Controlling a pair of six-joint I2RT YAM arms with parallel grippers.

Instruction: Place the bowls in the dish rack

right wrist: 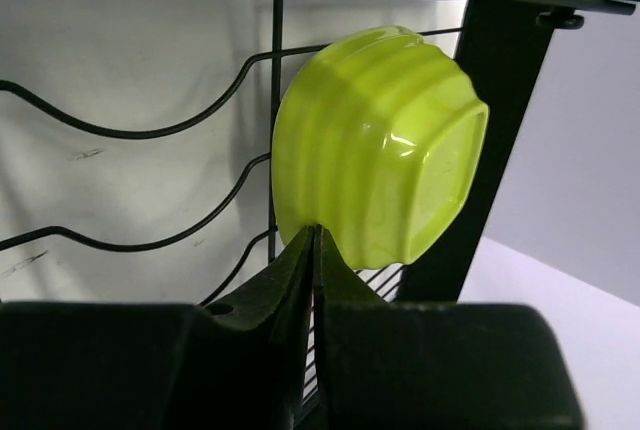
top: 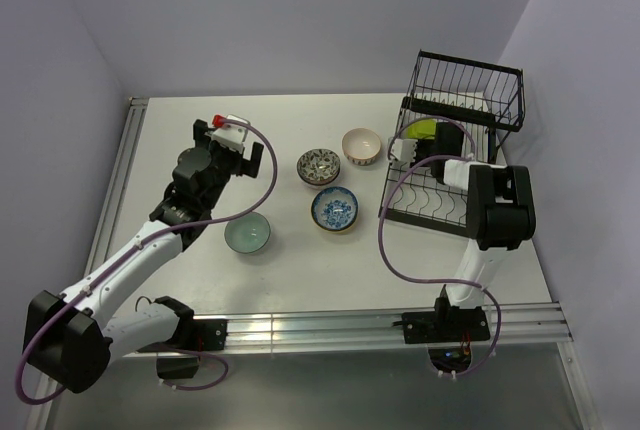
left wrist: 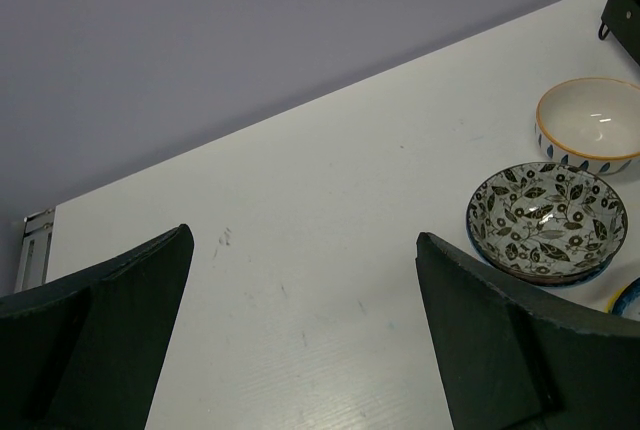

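The open fingers of my left gripper tip onto the pale teal bowl's far rim [top: 236,217] next, as it draws back and down. That bowl lies below the gripper, nearer my base.
My right gripper [right wrist: 316,235] is shut on nothing, its tips against the outside of a lime-green bowl [right wrist: 375,145] that stands on edge against the wires of the black dish rack [right wrist: 276,70]. From above, that bowl [top: 421,129] sits at the rack's [top: 436,212] back end, with the right gripper [top: 408,147] beside it. Four bowls rest on the table: pale teal [top: 248,234], dark floral [top: 319,166], cream [top: 361,146] and blue-and-white [top: 334,209]. My left gripper [top: 242,162] is open over bare table, left of the dark floral bowl [left wrist: 547,218], nothing between its fingers [left wrist: 480,320].
The rack's tall wire basket section [top: 470,85] rises at the back right near the wall. A metal rail [top: 120,180] runs along the table's left edge. Purple cables loop around both arms. The cream bowl [left wrist: 590,122] lies just beyond the floral one.
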